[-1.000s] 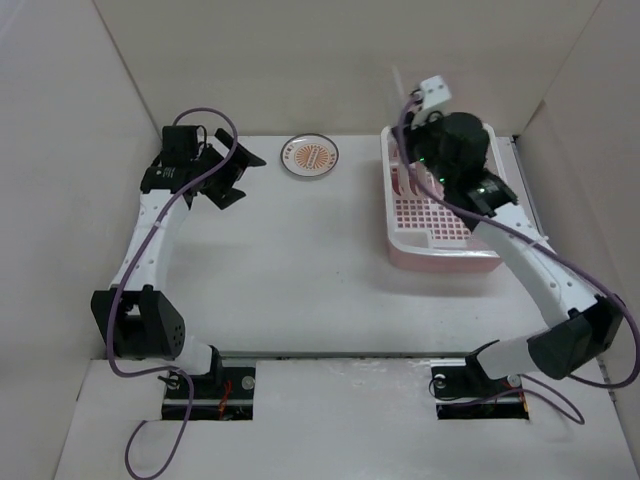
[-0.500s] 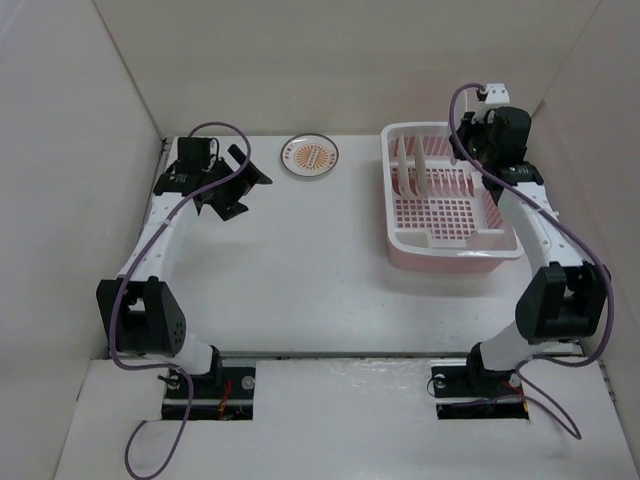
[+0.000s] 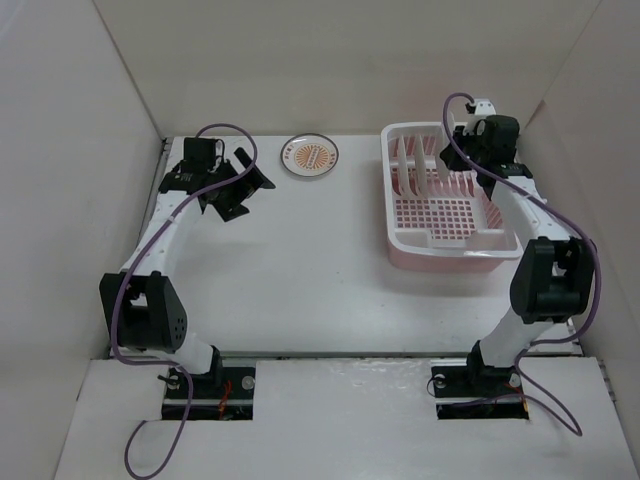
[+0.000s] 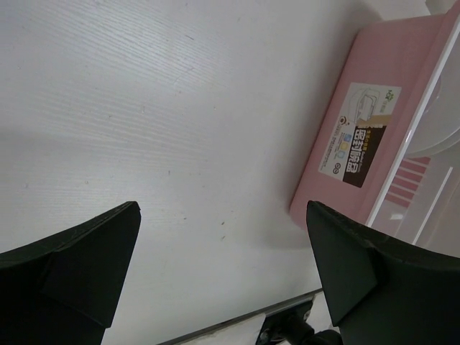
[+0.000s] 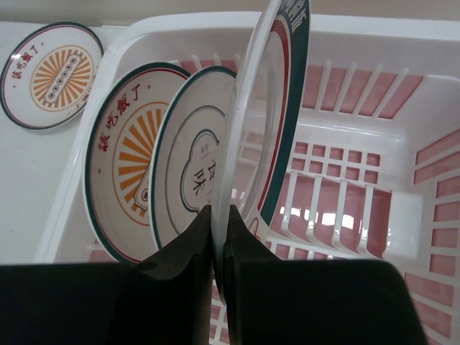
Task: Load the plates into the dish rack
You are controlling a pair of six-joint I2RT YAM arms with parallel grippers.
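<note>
The third plate in my right gripper needs to go down upright into the free rack slot [image 3: 436,180] next, beside the flower-outline plate below. Then I need to let go of the third plate's edge.
The dish rack [image 3: 452,249] stands at the far right of the table. Two plates stand upright in its left slots: an orange-patterned one [image 5: 122,188] and one with a flower outline [image 5: 188,180]. My right gripper [image 5: 220,241] is shut on the edge of a third plate with a dark ring [image 5: 277,108], holding it upright over the rack next to those two; it also shows in the top view [image 3: 453,153]. A second orange-patterned plate [image 3: 309,156] lies flat on the table left of the rack. My left gripper [image 3: 246,185] is open and empty, left of that plate.
The left wrist view shows the rack's pink base [image 4: 363,129] with a label, bare table under the open left gripper [image 4: 223,277], and the table's front edge. Cardboard walls enclose the table on three sides.
My right arm has swung from above the rack's middle to its far right corner, and the held plate now stands over the rack. My left gripper has shifted a little to the right.
</note>
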